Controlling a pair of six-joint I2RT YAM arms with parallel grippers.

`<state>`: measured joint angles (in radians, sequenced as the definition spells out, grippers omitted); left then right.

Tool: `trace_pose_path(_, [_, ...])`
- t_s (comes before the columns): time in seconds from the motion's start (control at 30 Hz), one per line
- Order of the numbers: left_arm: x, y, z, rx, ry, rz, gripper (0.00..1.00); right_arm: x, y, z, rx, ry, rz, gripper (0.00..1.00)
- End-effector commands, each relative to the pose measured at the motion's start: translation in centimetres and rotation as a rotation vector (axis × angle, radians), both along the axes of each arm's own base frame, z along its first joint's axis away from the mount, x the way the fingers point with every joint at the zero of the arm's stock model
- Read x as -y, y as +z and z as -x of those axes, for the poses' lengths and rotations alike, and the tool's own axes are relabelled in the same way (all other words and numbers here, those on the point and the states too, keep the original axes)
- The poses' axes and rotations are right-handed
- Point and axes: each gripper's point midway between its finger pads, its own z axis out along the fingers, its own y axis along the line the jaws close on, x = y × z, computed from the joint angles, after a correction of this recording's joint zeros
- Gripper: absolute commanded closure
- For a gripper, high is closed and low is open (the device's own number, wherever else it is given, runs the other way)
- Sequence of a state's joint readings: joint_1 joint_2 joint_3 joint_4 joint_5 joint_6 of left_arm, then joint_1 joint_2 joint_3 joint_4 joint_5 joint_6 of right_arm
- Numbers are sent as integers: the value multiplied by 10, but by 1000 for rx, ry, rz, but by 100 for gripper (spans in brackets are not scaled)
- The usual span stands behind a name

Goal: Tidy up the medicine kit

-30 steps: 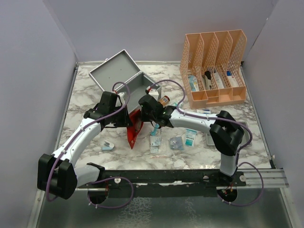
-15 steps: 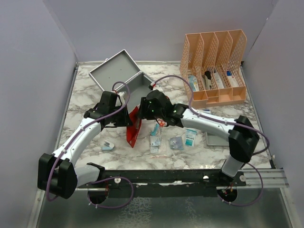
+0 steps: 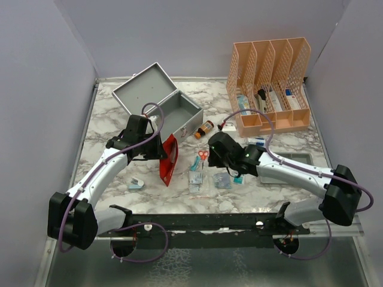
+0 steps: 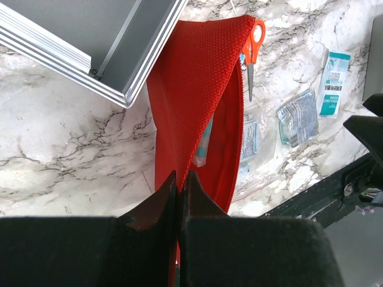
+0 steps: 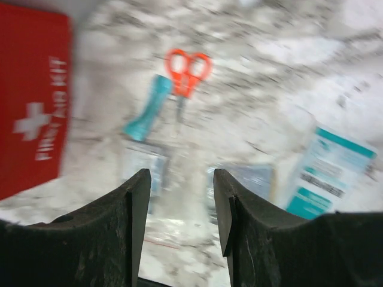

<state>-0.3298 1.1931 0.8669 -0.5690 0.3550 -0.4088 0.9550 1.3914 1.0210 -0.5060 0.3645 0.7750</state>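
Observation:
My right gripper lowers, open, toward the tabletop and onto the clear packet's edge (image 3: 203, 181) (image 5: 181, 194) beside the other packet next, since that edge shows between its spread fingers.
The medicine kit (image 3: 177, 113) is a grey metal box standing open at the back left, its lid (image 3: 142, 88) tipped back. My left gripper (image 3: 161, 154) is shut on the edge of a red first-aid pouch (image 3: 169, 160), which hangs open beside the box. In the left wrist view the jaws (image 4: 181, 179) pinch the red fabric (image 4: 197, 101). My right gripper (image 3: 215, 160) hovers open and empty over loose supplies; its wrist view shows its fingers (image 5: 182, 179) apart above orange scissors (image 5: 187, 72) and a teal tube (image 5: 149, 107).
An orange pill bottle (image 3: 204, 128) lies right of the box. Flat packets (image 3: 195, 177), one of them teal-white, lie near the scissors (image 3: 203, 156). An orange mesh organizer (image 3: 272, 84) stands at the back right, a shallow grey tray (image 3: 296, 159) beneath the right arm.
My right arm has drawn back to the right, away from the pouch, and its jaws have opened. The scissors and pill bottle now show. The left arm has held still.

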Motion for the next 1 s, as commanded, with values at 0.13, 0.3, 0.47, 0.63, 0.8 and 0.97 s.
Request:
trace_pose_path(0.13, [2, -1, -3, 17, -14, -2, 100, 55, -49, 36, -128, -66, 133, 53])
trace_pose_path(0.3, [3, -1, -4, 16, -18, 1, 100, 18, -60, 46, -173, 78, 6, 53])
trace_pose_path(0.47, [4, -1, -3, 15, -19, 6, 100, 9, -74, 46, -206, 74, -18, 54])
trace_pose_path(0.63, [4, -1, -3, 12, -19, 8, 100, -2, -89, 52, -247, 95, -53, 56])
trace_pose_path(0.8, [4, -3, -2, 8, -17, 8, 100, -6, -104, 58, -287, 99, -74, 57])
trace_pose_path(0.97, [4, -3, -2, 8, -16, 6, 100, -12, -114, 62, -308, 133, -87, 61])
